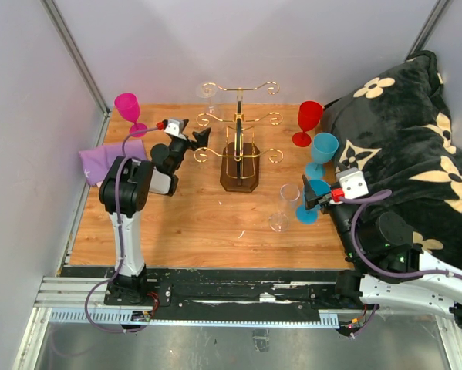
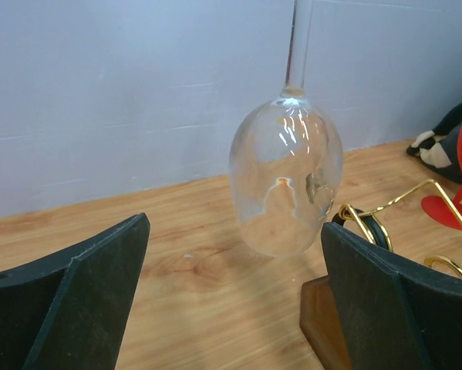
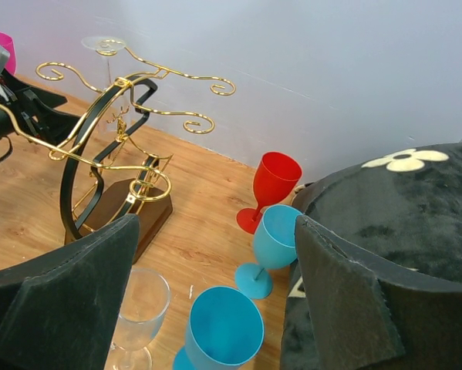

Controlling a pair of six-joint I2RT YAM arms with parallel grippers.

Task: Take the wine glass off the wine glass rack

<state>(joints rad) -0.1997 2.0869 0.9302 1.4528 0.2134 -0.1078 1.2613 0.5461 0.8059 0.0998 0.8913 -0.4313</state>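
Observation:
I will next move my left gripper up and outward and roll its fingers to pinch the rim of the glass's flat foot (image 1: 208,89), which rests on the hook above and outward of my gripper.
The gold wire wine glass rack (image 1: 239,146) stands mid-table on its dark wooden base (image 1: 240,176). A clear wine glass (image 1: 208,97) hangs upside down from its far-left hook. In the left wrist view the glass's bowl (image 2: 286,177) hangs just beyond my open fingers (image 2: 92,293), and the stem runs up out of frame. My left gripper (image 1: 193,142) is open beside the rack's left arms. My right gripper (image 1: 314,199) is open and empty at the right. The rack also shows in the right wrist view (image 3: 111,146).
A clear glass (image 1: 284,206) stands in front of the rack. Two blue goblets (image 1: 321,154) and a red goblet (image 1: 307,122) stand at the right, next to a black flowered blanket (image 1: 408,146). A pink goblet (image 1: 129,112) and a purple cloth (image 1: 103,160) are at the left.

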